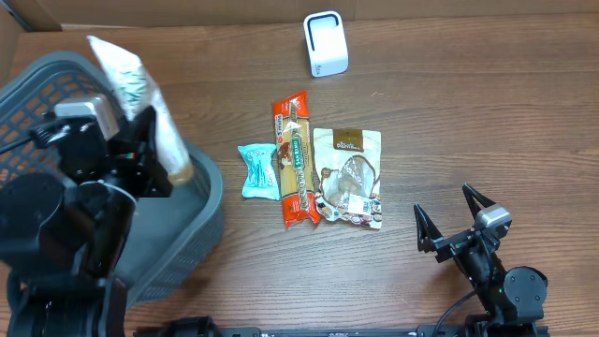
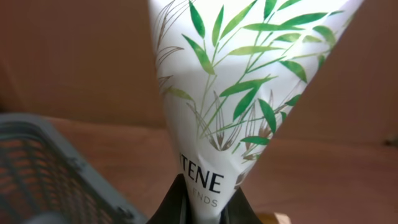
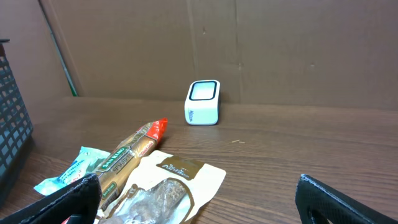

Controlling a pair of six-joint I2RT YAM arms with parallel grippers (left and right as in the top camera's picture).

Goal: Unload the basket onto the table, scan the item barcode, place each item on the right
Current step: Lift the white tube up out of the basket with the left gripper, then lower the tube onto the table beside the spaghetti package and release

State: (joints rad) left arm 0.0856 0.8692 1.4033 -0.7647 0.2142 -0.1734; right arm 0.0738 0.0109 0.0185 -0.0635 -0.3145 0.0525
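I will carry the tube over the spaghetti pack (image 1: 298, 173), lower it and let it go, because the pack is below my left gripper and to its right in the overhead view.
The item is a white tube printed with green leaves (image 1: 131, 80), held tilted above the grey basket (image 1: 204, 201). My left gripper (image 1: 142, 140) is shut on its lower part, and in the left wrist view the tube (image 2: 236, 93) rises from between the dark fingers (image 2: 174, 202) and fills the frame. No barcode shows on it. The white scanner box (image 1: 326, 44) stands at the far middle of the table, also in the right wrist view (image 3: 203, 102). My right gripper (image 1: 444, 201) rests low at the front right, open and holding nothing.
Three packs lie mid-table: a teal packet (image 1: 257, 171), a long orange-and-green spaghetti pack (image 1: 295, 159) and a cream pouch (image 1: 348, 178). The basket takes up the left side. A cardboard wall (image 3: 280, 43) closes off the back.
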